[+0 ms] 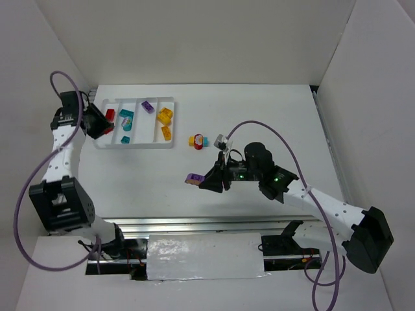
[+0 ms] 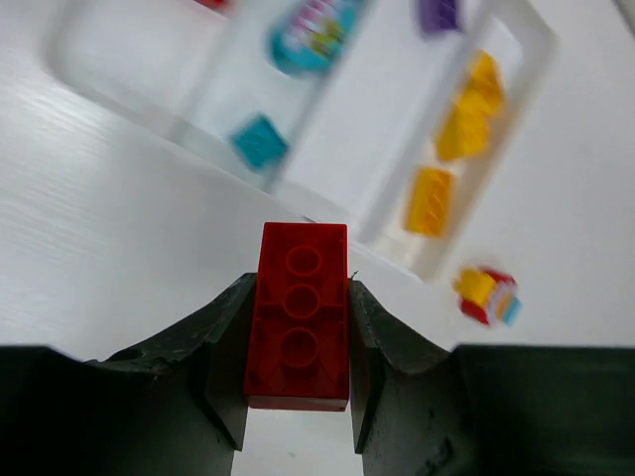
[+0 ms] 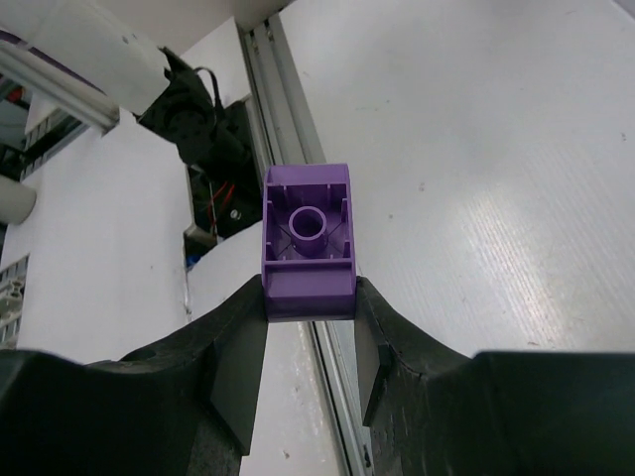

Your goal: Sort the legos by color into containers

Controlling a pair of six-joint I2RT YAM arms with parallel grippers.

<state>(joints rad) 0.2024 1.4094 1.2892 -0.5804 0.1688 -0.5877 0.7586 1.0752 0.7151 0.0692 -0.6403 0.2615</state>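
The container already holding a red lego (image 1: pixel 111 113) is lower and farther out, so the robot's left gripper will next move outward and down to let go of the matching lego.
My left gripper (image 2: pixel 300 290) is shut on a red lego (image 2: pixel 298 317) and holds it off the surface by the left end of the white tray (image 1: pixel 134 146); the gripper also shows in the top view (image 1: pixel 100 123). The tray's containers hold a red lego (image 1: pixel 110 115), a teal multicoloured lego (image 1: pixel 126 117), a small teal lego (image 1: pixel 124 139), a purple lego (image 1: pixel 148 107) and two yellow legos (image 1: pixel 165 116). My right gripper (image 3: pixel 308 293) is shut on a purple lego (image 3: pixel 308 243), underside towards the camera, above the table's near middle (image 1: pixel 193 178).
A loose clump of yellow, red and teal legos (image 1: pixel 198 140) lies right of the tray, also in the left wrist view (image 2: pixel 486 295). The metal rail at the table's near edge (image 3: pixel 298 109) runs in front of the right gripper.
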